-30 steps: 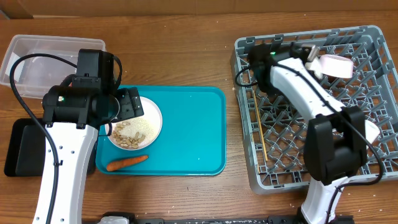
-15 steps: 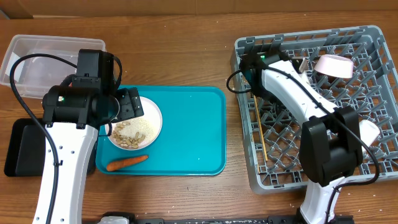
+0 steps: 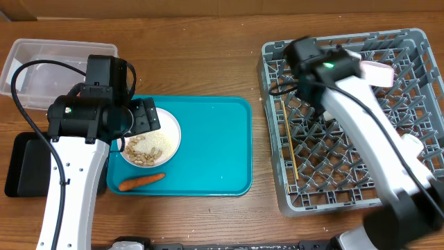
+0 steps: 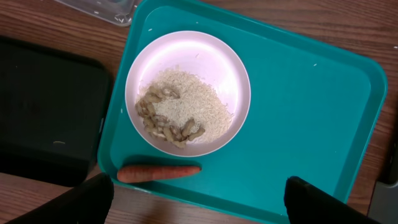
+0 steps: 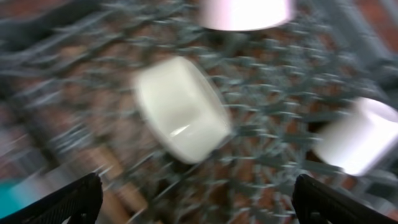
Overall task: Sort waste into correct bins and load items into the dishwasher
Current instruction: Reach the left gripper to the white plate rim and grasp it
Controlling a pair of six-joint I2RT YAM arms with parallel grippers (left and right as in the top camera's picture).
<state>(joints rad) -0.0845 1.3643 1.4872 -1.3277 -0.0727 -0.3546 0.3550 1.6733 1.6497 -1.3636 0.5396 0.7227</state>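
The bowl's rim facing empty tray (image 3: 180,132) (image 4: 248,106) is below my left gripper and to its right in the overhead view. I will move down across it, since a finger fits there.
A white bowl (image 4: 186,93) of beige food scraps (image 4: 177,115) sits on the teal tray (image 4: 298,106), with an orange carrot (image 4: 158,172) just below it. My left gripper (image 4: 199,208) hovers open above the tray's near edge, holding nothing. In the overhead view the bowl (image 3: 149,142) and carrot (image 3: 141,182) lie beside the left arm. My right gripper (image 5: 199,205) is open above the grey dish rack (image 3: 347,139). In the blurred right wrist view a white cup (image 5: 183,109) lies on the pegs, free of the fingers. Chopsticks (image 3: 291,146) lie in the rack's left part.
The clear tub (image 3: 41,62) stands at the back left, the black tray (image 3: 24,163) in front of it beside the teal tray. In the rack, a white bowl (image 3: 378,71) rests at the back and another white dish (image 3: 414,146) at the right.
My right gripper has opened and let go of the white cup in the rack, and the right arm has lifted up from the rack. The left arm has not moved.
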